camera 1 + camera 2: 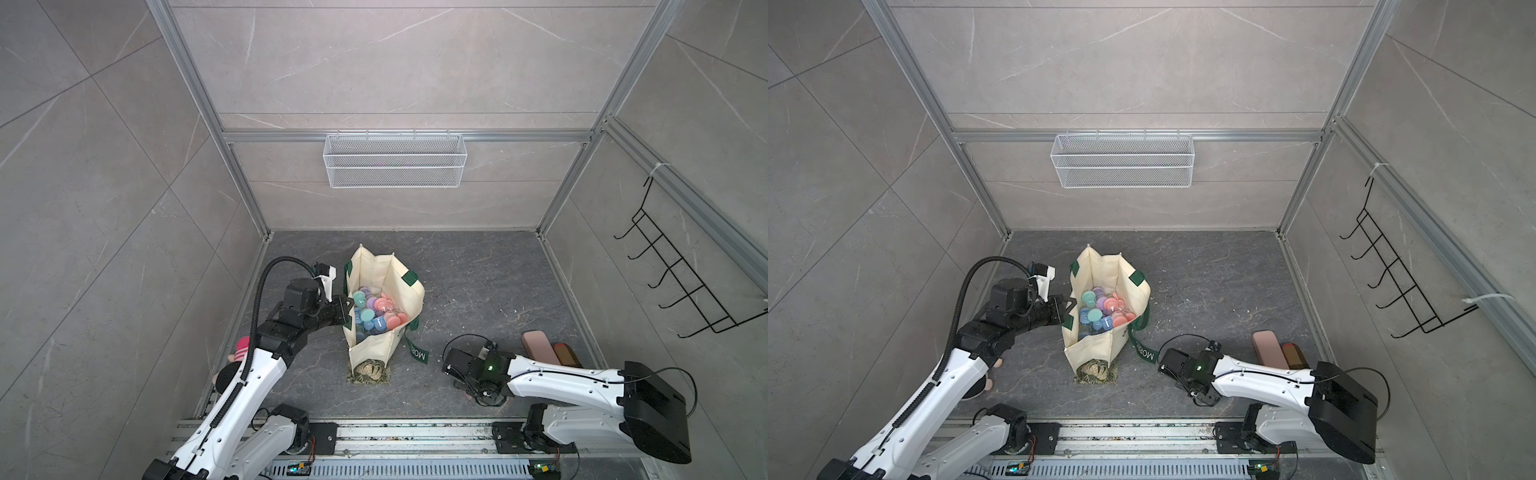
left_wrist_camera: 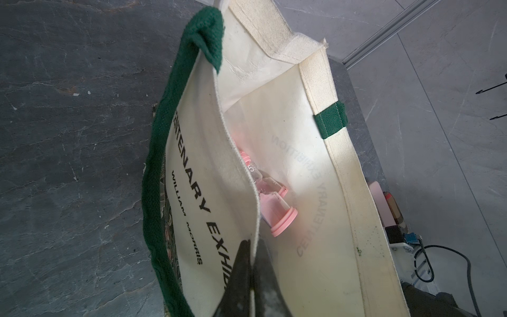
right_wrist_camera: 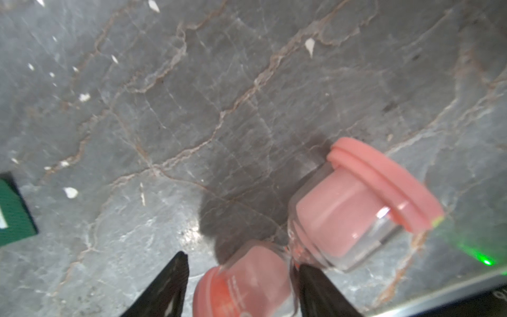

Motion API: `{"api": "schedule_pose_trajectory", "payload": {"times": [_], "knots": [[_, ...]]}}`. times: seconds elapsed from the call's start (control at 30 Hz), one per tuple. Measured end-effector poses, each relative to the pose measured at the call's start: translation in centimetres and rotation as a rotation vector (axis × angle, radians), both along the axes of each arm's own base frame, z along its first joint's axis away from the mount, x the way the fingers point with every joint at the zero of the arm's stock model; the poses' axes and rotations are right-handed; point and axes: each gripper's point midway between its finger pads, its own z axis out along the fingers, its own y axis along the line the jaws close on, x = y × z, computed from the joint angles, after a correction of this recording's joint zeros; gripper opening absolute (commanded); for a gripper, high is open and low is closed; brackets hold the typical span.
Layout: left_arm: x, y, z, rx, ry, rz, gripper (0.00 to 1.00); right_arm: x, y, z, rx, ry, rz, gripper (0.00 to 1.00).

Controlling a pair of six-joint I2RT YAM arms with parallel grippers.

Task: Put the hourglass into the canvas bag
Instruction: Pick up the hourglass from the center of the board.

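Note:
The robot's right gripper will next ease down and shift from the hourglass's lower bulb onto the narrow middle (image 3: pixel 293 254), because its spread fingers are around that bulb rather than the middle.
The cream canvas bag (image 1: pixel 374 353) (image 1: pixel 1096 349) stands open mid-floor, with several coloured hourglasses (image 1: pixel 376 309) inside. My left gripper (image 1: pixel 345 309) (image 2: pixel 253 244) is shut on the bag's near rim (image 2: pixel 247 175), pinching the canvas wall. In the right wrist view a pink hourglass (image 3: pixel 343 208) lies on its side on the dark floor. Its lower bulb sits between the spread fingers of my right gripper (image 3: pixel 242 262). One finger (image 3: pixel 315 285) touches the neck, the other stands slightly off the bulb. In both top views the right arm hides this hourglass.
A flat pink case (image 1: pixel 540 345) and a brown case (image 1: pixel 565 353) lie by the right wall behind the right arm. The bag's green tag (image 1: pixel 417 353) trails on the floor. A patterned cloth (image 1: pixel 368 372) sits at the bag's front. A striped pink item (image 1: pixel 243 349) lies at the left wall.

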Motion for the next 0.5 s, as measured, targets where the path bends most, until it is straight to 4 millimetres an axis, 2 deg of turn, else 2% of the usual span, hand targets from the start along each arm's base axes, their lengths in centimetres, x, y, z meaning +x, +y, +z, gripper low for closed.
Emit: {"api": "schedule_pose_trajectory", "payload": {"times": [0.17,0.5], "knots": [[0.0,0.0,0.01,0.0,0.0,0.0,0.0,-0.13,-0.79,-0.46,0.004,0.014,-0.049,0.59],[-0.04,0.01,0.05,-0.001,-0.002,0.0,0.0,-0.23,-0.82,-1.06,-0.005,0.039,-0.062,0.51]]}}
